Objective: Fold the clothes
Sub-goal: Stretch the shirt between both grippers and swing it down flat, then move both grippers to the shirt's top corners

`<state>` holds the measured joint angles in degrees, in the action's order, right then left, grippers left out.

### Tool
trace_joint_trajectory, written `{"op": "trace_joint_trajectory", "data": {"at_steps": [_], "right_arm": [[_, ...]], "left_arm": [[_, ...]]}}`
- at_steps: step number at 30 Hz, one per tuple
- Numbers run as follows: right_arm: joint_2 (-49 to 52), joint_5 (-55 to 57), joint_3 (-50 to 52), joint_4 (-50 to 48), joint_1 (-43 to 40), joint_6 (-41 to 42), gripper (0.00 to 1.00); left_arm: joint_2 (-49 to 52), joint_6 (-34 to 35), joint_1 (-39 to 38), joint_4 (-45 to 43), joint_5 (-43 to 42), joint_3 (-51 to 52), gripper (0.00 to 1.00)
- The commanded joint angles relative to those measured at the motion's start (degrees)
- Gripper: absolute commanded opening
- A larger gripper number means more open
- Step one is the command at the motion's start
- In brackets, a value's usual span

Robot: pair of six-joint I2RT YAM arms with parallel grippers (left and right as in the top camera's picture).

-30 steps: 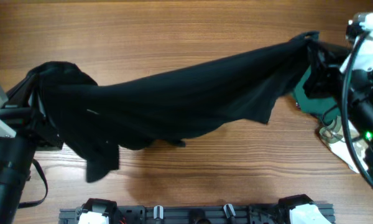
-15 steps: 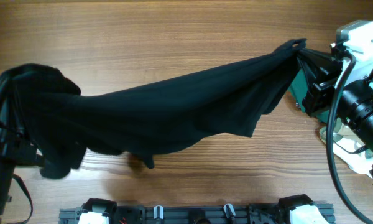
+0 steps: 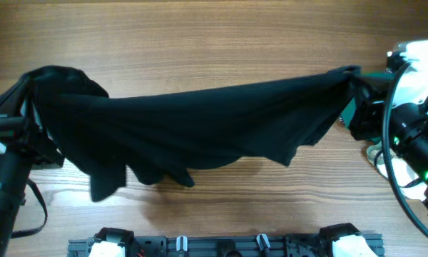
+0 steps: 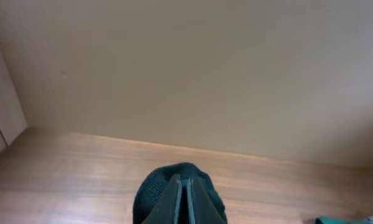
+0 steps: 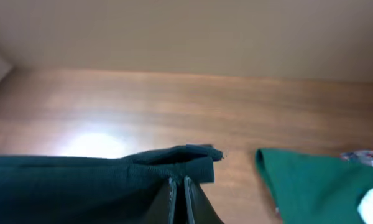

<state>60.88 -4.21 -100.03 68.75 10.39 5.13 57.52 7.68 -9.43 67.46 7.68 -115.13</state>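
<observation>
The shirt already hangs stretched between both grippers, so my left gripper should go down toward the tabletop next and let go of the shirt's bunched end over the wood.
The black polo shirt (image 3: 200, 121) hangs stretched across the table between my two grippers, lifted off the wood, with loose folds drooping at the lower left. My left gripper (image 3: 30, 93) is shut on its left end; in the left wrist view the fabric (image 4: 158, 186) bunches around the closed jaws (image 4: 181, 186). My right gripper (image 3: 351, 77) is shut on its right end; in the right wrist view the fabric edge (image 5: 112, 177) sits pinched over the closed jaws (image 5: 177, 183).
A dark green garment (image 3: 357, 107) lies on the table by the right arm, also in the right wrist view (image 5: 317, 180). A pale garment and cables (image 3: 392, 160) lie at the right edge. A rail (image 3: 221, 244) runs along the front edge.
Both grippers moved with the shirt: the left end rose, the right end dropped slightly. The shirt hangs flatter and more level than before.
</observation>
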Motion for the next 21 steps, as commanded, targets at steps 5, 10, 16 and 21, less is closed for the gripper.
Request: {"op": "trace_joint_trajectory", "data": {"at_steps": [5, 10, 16, 21], "right_arm": [[2.84, 2.54, -1.11, 0.61, -0.13, 2.99, 0.04], [22.08, 6.36, -1.11, -2.75, -0.13, 2.45, 0.04], [39.67, 13.46, -1.11, -15.54, -0.72, 2.86, 0.7], [40.15, 11.72, -1.11, -10.73, -1.31, 4.0, 0.77]], "left_arm": [[8.15, -1.7, -0.09, -0.74, 1.62, -0.76, 0.04], [30.21, -2.95, 1.03, -7.26, 2.05, -0.76, 0.08], [46.42, -2.97, 4.44, -15.23, 7.19, -0.76, 0.86], [44.46, -2.84, 6.34, -5.77, 8.55, -0.76, 1.0]]}}
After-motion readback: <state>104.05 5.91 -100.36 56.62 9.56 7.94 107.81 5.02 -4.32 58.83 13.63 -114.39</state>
